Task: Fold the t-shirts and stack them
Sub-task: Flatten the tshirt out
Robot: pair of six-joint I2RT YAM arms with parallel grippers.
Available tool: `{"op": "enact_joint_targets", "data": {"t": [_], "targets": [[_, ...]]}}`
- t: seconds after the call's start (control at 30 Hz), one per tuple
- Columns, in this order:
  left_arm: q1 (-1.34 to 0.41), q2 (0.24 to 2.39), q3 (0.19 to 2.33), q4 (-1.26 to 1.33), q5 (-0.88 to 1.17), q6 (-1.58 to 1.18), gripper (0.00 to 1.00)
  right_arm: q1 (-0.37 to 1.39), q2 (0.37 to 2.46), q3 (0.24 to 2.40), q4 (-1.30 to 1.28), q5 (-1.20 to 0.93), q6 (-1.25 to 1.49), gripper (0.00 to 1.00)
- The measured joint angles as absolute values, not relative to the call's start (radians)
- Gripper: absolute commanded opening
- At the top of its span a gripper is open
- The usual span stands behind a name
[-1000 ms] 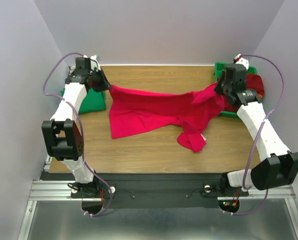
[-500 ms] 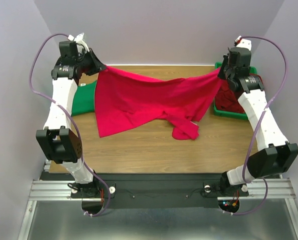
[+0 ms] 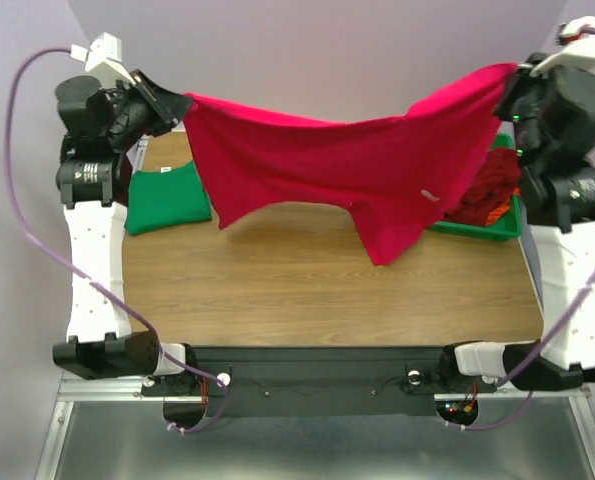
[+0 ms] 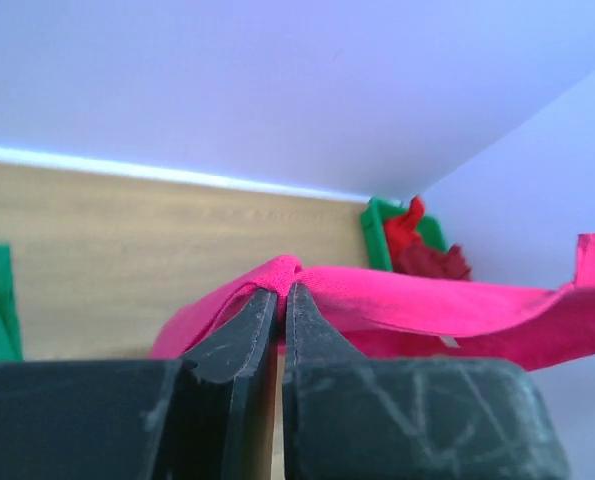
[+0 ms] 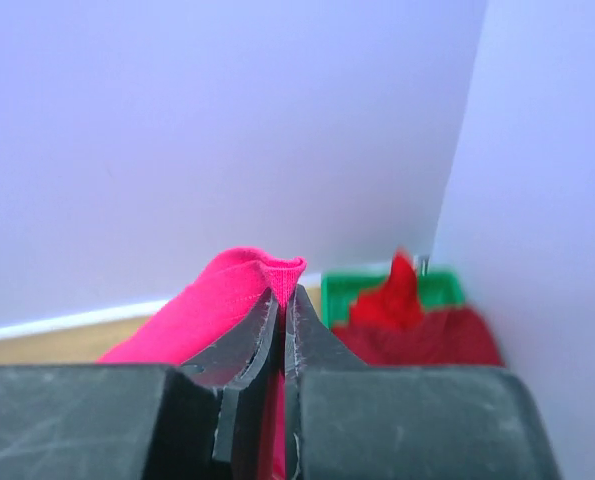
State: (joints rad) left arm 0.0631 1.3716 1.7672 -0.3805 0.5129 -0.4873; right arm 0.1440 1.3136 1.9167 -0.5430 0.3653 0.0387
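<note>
The robot will lower its left gripper next toward the bare wood (image 4: 77,305) beside the folded green t-shirt to let go of the shirt's end, since it hangs high above the table.
A bright pink-red t-shirt (image 3: 347,165) hangs stretched in the air between my two grippers, well above the table. My left gripper (image 3: 182,103) is shut on its left end, seen pinched in the left wrist view (image 4: 280,285). My right gripper (image 3: 517,70) is shut on its right end, seen pinched in the right wrist view (image 5: 285,285). A folded green t-shirt (image 3: 167,198) lies on the table at the left. Dark red and orange shirts (image 3: 487,190) lie heaped in the tray at the right.
A green plastic tray (image 3: 467,228) stands at the table's right edge, also seen in the right wrist view (image 5: 342,290). The wooden table (image 3: 317,290) lies below the hanging shirt. Grey walls close in at the back and both sides.
Both arms have risen and moved apart, lifting the pink-red shirt off the table and pulling it wider. Its lower hem no longer rests on the wood.
</note>
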Motion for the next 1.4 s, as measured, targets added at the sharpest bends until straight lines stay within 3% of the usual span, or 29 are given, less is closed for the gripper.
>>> {"op": "enact_joint_targets", "data": {"t": [0.37,0.77,1.03,1.4], "targets": [[0.063,1.177,1.816,-0.333,0.514,-0.461,0.00,0.144,1.105,1.977,-0.429,0.251,-0.080,0.00],[0.063,1.139,1.833,-0.265,0.553,-0.460,0.00,0.144,1.145,2.185,-0.372,0.216,-0.091,0.00],[0.059,1.244,1.700,-0.133,0.580,-0.530,0.00,0.144,1.357,2.202,-0.279,0.230,-0.120,0.00],[0.007,1.748,1.749,-0.191,0.509,-0.509,0.00,0.143,1.871,2.152,-0.288,0.154,-0.091,0.00]]}}
